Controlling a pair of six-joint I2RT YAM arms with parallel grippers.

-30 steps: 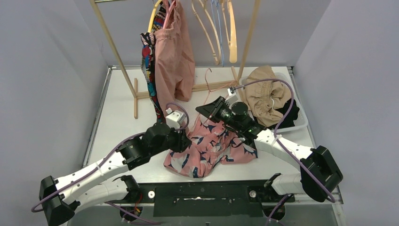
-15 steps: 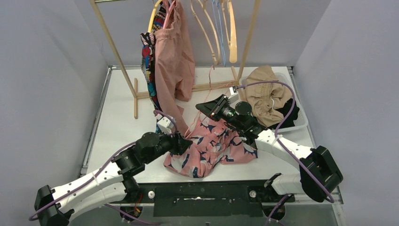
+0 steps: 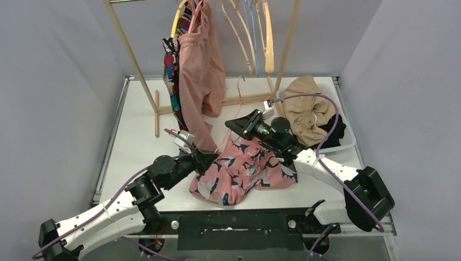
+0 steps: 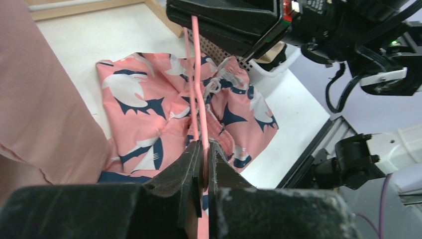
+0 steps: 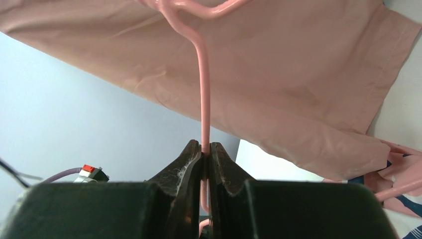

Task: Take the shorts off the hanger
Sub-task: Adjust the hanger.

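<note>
I should carry the bare hanger in my left gripper up and outward next, to release it in the rack's gap beside the plain shorts.
The pink floral-print shorts (image 3: 239,168) lie crumpled on the table between my arms, and show in the left wrist view (image 4: 149,109). A thin pink wire hanger (image 3: 222,142) slants above them. My left gripper (image 3: 212,157) is shut on its lower end (image 4: 201,99). My right gripper (image 3: 229,124) is shut on its upper part (image 5: 203,99). Plain dusty pink shorts (image 3: 201,65) hang on the rack, with comic-print shorts (image 3: 173,70) behind them. The plain pink fabric fills the right wrist view (image 5: 278,74).
A wooden rack (image 3: 136,65) stands at the back with several bare hangers (image 3: 255,32). A white basket (image 3: 348,142) at the right holds beige shorts (image 3: 304,109) and black shorts (image 3: 336,130). Grey walls close in both sides.
My left arm has risen and its wrist has turned, now holding the hanger. My right gripper has shifted slightly, still shut on the hanger.
</note>
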